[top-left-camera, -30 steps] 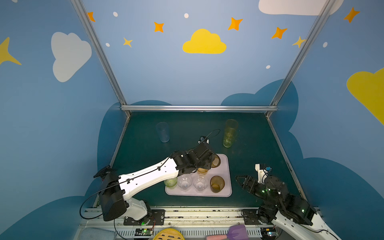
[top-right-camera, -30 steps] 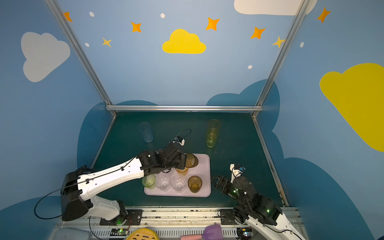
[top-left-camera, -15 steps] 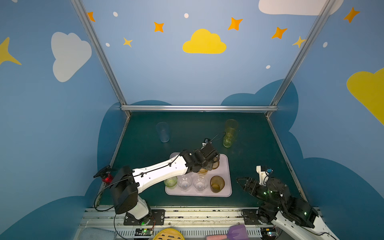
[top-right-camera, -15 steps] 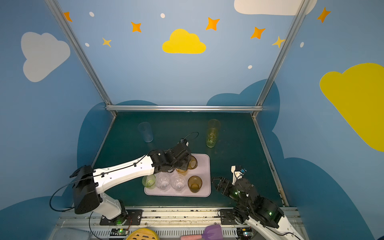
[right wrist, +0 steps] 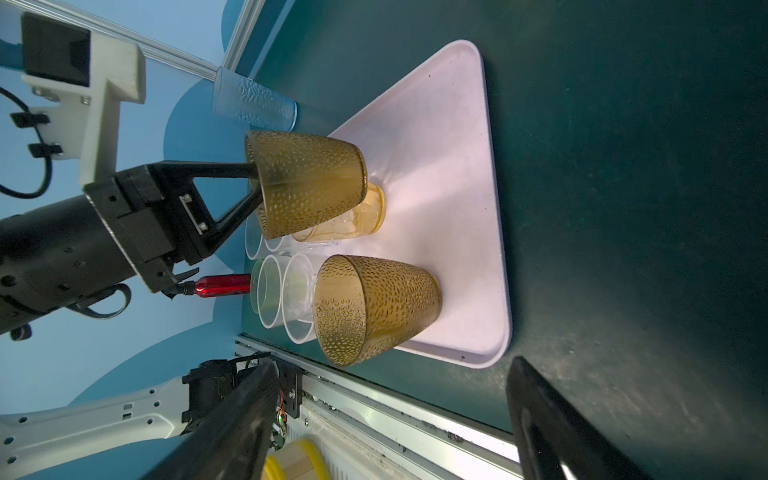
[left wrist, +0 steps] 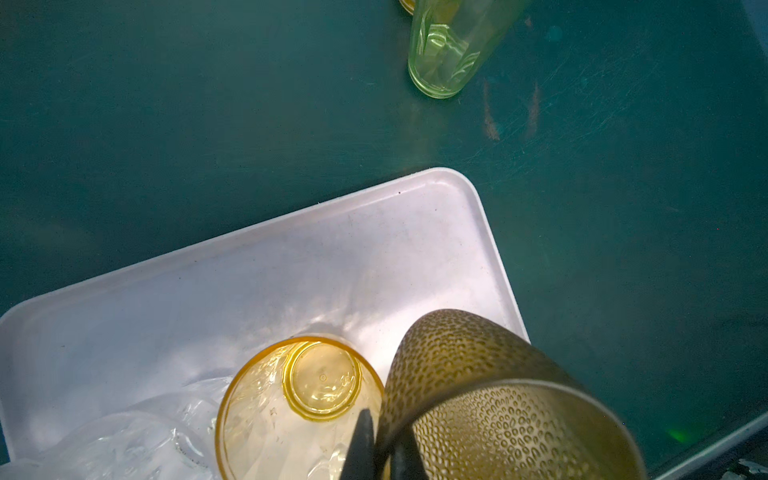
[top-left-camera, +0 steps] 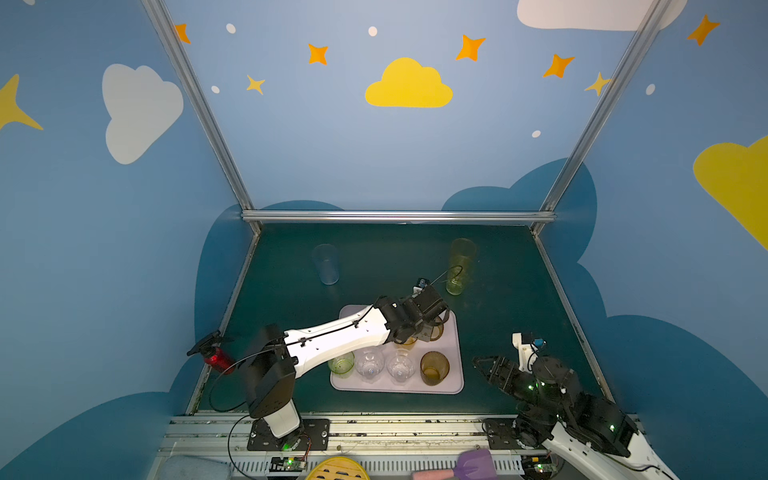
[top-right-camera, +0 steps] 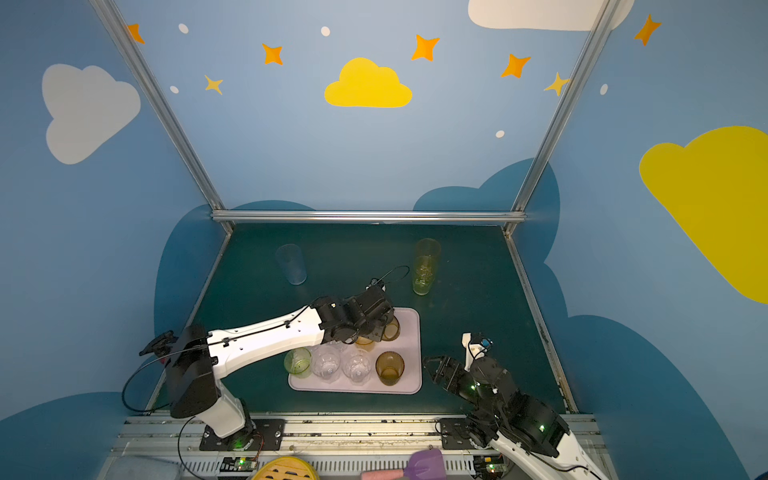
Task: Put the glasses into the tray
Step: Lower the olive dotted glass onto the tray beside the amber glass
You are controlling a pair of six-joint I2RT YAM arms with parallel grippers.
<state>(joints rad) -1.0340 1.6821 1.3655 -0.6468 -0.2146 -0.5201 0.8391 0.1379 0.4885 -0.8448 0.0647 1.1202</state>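
I will next bring my left gripper down toward the bare tray bottom beside the short yellow glass (left wrist: 299, 399) and let go of the brown glass's rim, as that spot is below my gripper.
The lilac-pink tray (top-left-camera: 455, 376) (top-right-camera: 411, 353) lies on the dark green table. My left gripper (top-left-camera: 424, 330) (left wrist: 380, 444) (right wrist: 255, 183) is shut on the rim of a brown dimpled glass (top-left-camera: 436, 329) (left wrist: 478, 395) (right wrist: 307, 183), held just above the tray's far right part. A short yellow glass (left wrist: 299, 399) stands right beside it. The front row holds a green glass (top-left-camera: 341, 363), two clear ones (top-left-camera: 370, 365) and another brown glass (top-left-camera: 434, 368) (right wrist: 374, 307). My right gripper (top-left-camera: 484, 368) (right wrist: 392, 368) stands open and empty, right of the tray.
A tall pale blue glass (top-left-camera: 326, 264), a green glass and a yellow one behind it stand on the table beyond the tray. A red object (top-left-camera: 216, 359) sits by the left table edge. A metal rail (top-left-camera: 374, 428) runs along the front.
My left gripper has carried the brown glass a little to the right, over the tray's far right part. The right arm has hardly moved.
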